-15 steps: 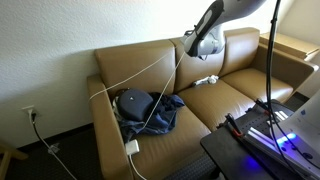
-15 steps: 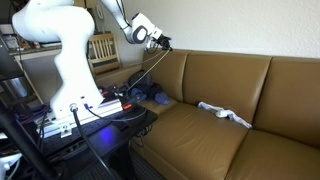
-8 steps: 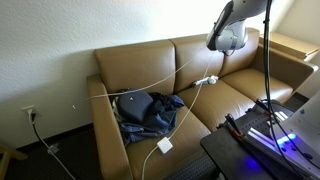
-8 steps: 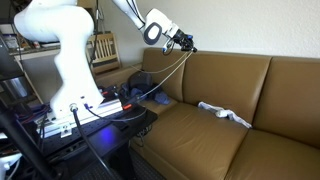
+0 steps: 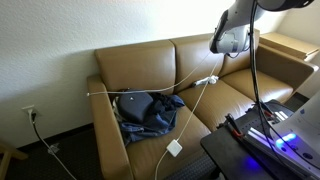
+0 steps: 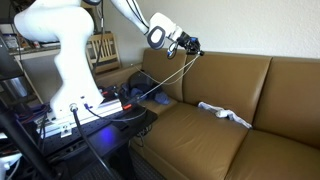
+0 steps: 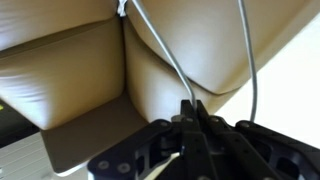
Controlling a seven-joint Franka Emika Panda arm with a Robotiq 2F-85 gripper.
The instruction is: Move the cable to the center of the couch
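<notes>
One part of the cable reaches the far armrest, so my gripper pulls away from that armrest next. Then it swings toward the blue bag to release the cable over the couch's middle seat.
The tan-brown leather couch shows in both exterior views. My gripper is raised above the couch's back cushions, also shown in an exterior view, and is shut on the thin white cable. One strand runs slack to the far armrest. The other hangs down to the small white block, which lies on the seat cushion. In the wrist view the shut fingers pinch the cable, with two strands leading away over the cushions.
A dark blue bag lies on the end seat under the cable. A white cloth-like item lies on the middle seat. A black cord hangs from a wall outlet. A wooden side table and a black stand pole stand nearby.
My gripper has moved along the couch back away from the bag, pulling the cable with it. The white block has slid off the bag end toward the seat's front middle.
</notes>
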